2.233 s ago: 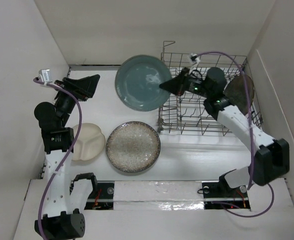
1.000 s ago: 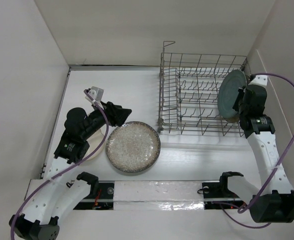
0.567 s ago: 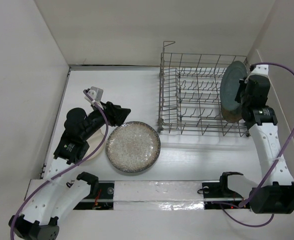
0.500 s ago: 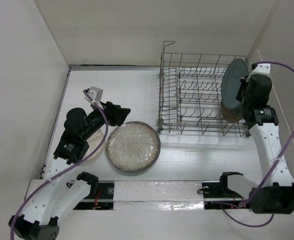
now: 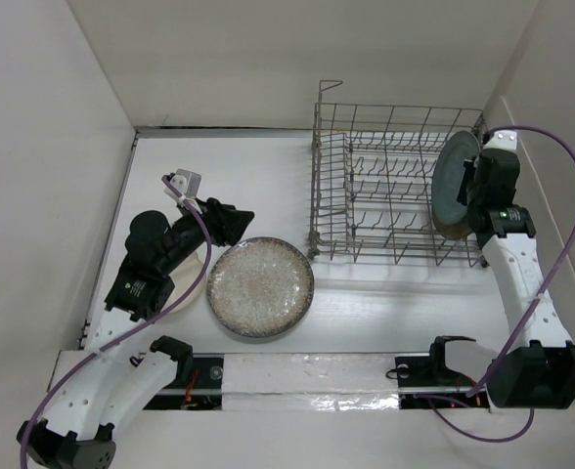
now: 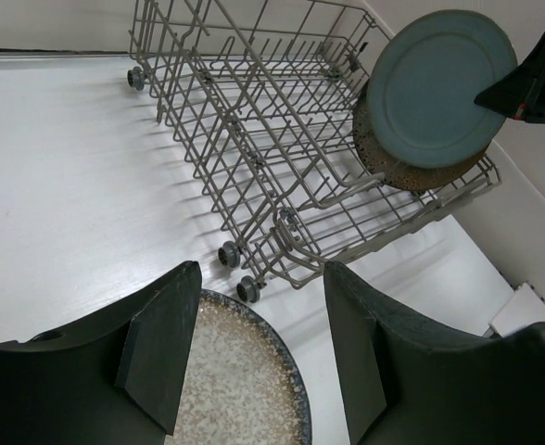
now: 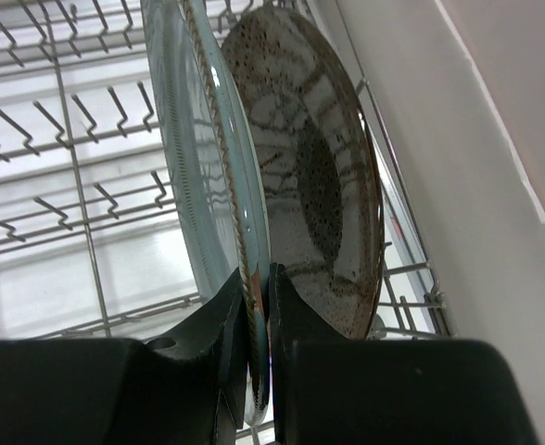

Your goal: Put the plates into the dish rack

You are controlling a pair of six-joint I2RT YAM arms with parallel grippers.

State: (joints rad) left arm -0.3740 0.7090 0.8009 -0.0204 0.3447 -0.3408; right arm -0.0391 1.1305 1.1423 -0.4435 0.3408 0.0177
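I need to lower my right gripper next and move it away from the rack's side, toward the rack's empty wires.
The grey wire dish rack [image 5: 375, 195] [image 6: 254, 120] stands at the back right. My right gripper [image 5: 475, 186] [image 7: 257, 276] is shut on the rim of the grey-blue plate [image 5: 452, 179] [image 6: 439, 88] [image 7: 194, 158], which is held upright above the rack's right end. Just behind it the brown plate [image 7: 323, 185] [image 6: 393, 174] leans in the rack. The large speckled plate [image 5: 260, 286] [image 6: 226, 389] lies flat on the table. My left gripper [image 5: 239, 223] [image 6: 263, 273] hovers open over its far left edge. The cream plate [image 5: 196, 277] is mostly hidden under my left arm.
White walls close in the table on the left, back and right; the right wall [image 7: 458, 139] runs close beside the rack. The rack has small wheels [image 6: 228, 254] at its near corner, close to the speckled plate.
The grey-blue plate has gone from being held in the air left of the rack to being held upright just above its right end, in my right gripper. My left arm swung to the right and toward the front, over the edge of the speckled plate, then held still.
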